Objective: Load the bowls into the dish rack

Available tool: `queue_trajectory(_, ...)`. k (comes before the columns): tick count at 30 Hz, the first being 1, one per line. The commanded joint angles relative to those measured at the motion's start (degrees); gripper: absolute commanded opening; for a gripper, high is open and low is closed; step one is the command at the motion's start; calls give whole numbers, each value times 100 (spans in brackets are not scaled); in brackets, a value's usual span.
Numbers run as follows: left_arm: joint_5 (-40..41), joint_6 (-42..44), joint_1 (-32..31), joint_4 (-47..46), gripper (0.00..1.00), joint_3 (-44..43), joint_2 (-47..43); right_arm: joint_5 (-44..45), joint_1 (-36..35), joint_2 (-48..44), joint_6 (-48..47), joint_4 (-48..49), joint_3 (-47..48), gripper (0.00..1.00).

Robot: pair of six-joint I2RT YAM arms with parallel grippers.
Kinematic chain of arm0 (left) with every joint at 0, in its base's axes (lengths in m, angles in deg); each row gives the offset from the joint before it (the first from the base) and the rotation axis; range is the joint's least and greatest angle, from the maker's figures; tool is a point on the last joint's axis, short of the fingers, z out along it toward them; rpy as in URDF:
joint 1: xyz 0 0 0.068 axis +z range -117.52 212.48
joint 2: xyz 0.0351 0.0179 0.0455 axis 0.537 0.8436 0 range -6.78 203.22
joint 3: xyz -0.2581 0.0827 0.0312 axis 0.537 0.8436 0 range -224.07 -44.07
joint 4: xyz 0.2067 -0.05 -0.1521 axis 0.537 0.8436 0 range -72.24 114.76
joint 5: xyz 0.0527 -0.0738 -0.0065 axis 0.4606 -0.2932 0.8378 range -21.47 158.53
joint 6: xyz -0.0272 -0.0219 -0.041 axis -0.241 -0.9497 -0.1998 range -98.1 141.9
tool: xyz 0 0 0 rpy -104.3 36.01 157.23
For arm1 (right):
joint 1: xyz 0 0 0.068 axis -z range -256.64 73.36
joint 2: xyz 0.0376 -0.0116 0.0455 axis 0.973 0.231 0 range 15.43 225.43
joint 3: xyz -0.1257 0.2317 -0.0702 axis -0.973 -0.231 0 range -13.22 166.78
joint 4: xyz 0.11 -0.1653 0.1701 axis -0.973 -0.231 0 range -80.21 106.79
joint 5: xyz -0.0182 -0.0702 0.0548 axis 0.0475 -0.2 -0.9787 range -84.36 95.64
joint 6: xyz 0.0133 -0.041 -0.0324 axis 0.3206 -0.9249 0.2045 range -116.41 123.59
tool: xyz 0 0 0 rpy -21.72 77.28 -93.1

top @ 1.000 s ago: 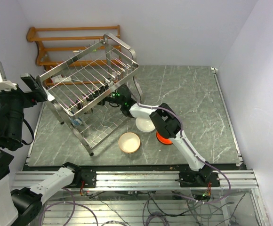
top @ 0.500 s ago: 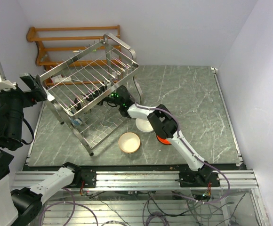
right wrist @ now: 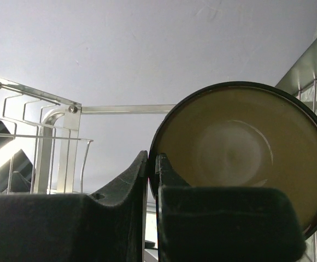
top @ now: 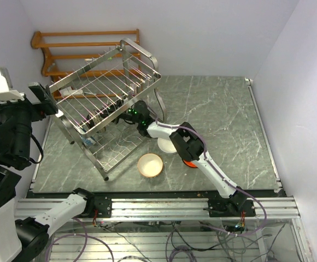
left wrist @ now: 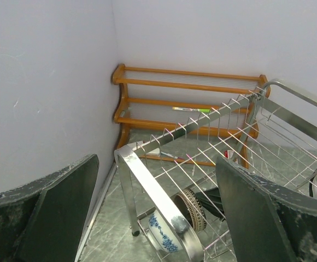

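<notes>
I will next move my right gripper down a little toward the wires of the lower shelf and let go of the brown bowl's rim, because the brown bowl is already on edge beside the blue-and-white one.
The silver wire dish rack (top: 104, 90) stands at the table's left. A blue-and-white bowl (left wrist: 163, 234) stands on edge in its lower tier. My right gripper (right wrist: 152, 161) is shut on the rim of a dark-rimmed brown bowl (right wrist: 240, 147) and holds it under the upper tier, beside the blue-and-white bowl; this bowl also shows in the left wrist view (left wrist: 194, 210). My right gripper (top: 119, 112) reaches in from the rack's right side. A white bowl (top: 165, 145), an orange-red bowl (top: 188, 160) and a tan-rimmed bowl (top: 150, 165) sit on the table. My left gripper (left wrist: 156, 164) is open and empty, above the rack's left end.
A brown wooden slatted rack (top: 82, 46) stands against the back wall behind the silver rack. My right arm (top: 202, 158) lies over the white and orange-red bowls. White walls close in at the left, back and right.
My right gripper has moved left, deeper under the rack's upper tier, with the brown bowl in it. My left arm has shifted slightly.
</notes>
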Motion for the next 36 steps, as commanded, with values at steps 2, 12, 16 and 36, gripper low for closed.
queue_trajectory(2,-54,105,-29,-351,99,17,18,-119,-93,-192,181,-10,47,0)
queue_trajectory(12,11,53,-29,-356,99,-14,-48,-120,-98,-320,112,-398,-565,0)
queue_trajectory(16,24,22,-29,-317,99,-37,-61,-98,-73,-235,-2,-546,-419,0)
queue_trajectory(36,-11,33,-29,-326,99,-182,-74,8,48,-760,-755,-683,-385,56)
